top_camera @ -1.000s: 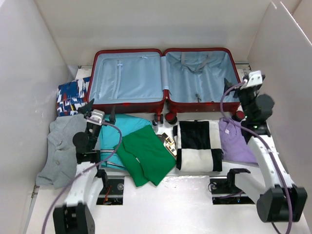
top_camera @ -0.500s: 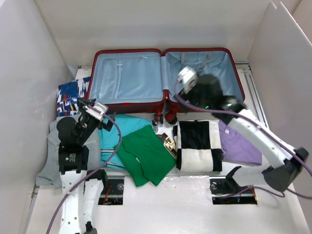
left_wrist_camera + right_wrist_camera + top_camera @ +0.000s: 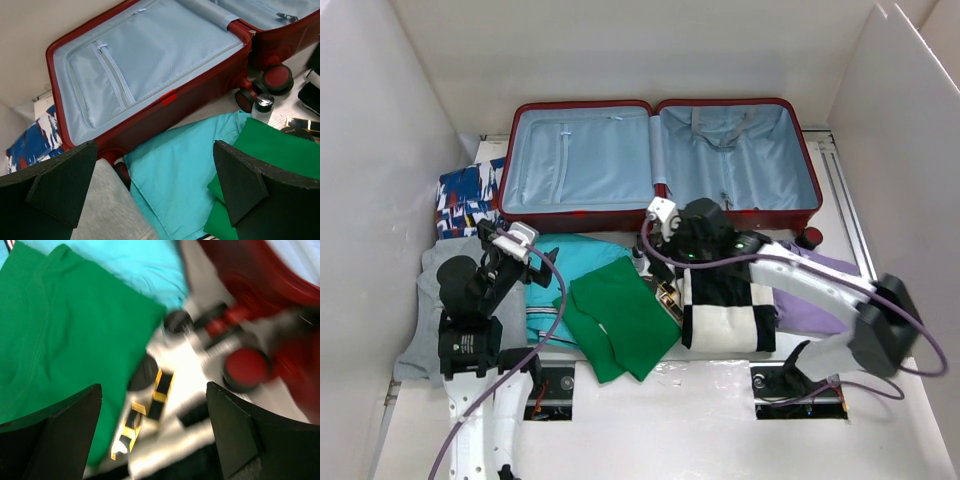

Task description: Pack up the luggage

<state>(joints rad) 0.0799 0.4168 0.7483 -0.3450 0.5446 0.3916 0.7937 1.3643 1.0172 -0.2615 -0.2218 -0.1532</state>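
Note:
The small bottle stands upright, so my right gripper moves to the left in the top view next and lowers over the small bottle's dark cap [image 3: 640, 254] [image 3: 177, 321].
The luggage [image 3: 580, 160] lies open flat at the back of the table, dark-red shell, both pale blue lined halves empty. It also shows in the left wrist view [image 3: 150, 60] and, blurred, in the right wrist view [image 3: 250, 275]. My left gripper [image 3: 517, 245] is open and empty above a teal shirt [image 3: 180, 175], just in front of the left half. My right gripper [image 3: 655, 245] is open and empty, low in front of the hinge and wheels, over small black-and-yellow items [image 3: 150, 395].
In front of the luggage lie a green shirt [image 3: 620, 315], a black-and-white checked garment [image 3: 725, 295], a purple garment [image 3: 810, 290] and a grey shirt [image 3: 445, 300], and to its left a blue patterned cloth [image 3: 465, 195]. A small bottle [image 3: 262, 105] stands by the wheels. White walls enclose the table.
My right arm swung from the far right, across the right suitcase half, down to the small items in front of the hinge. My left gripper shifted slightly and stays open.

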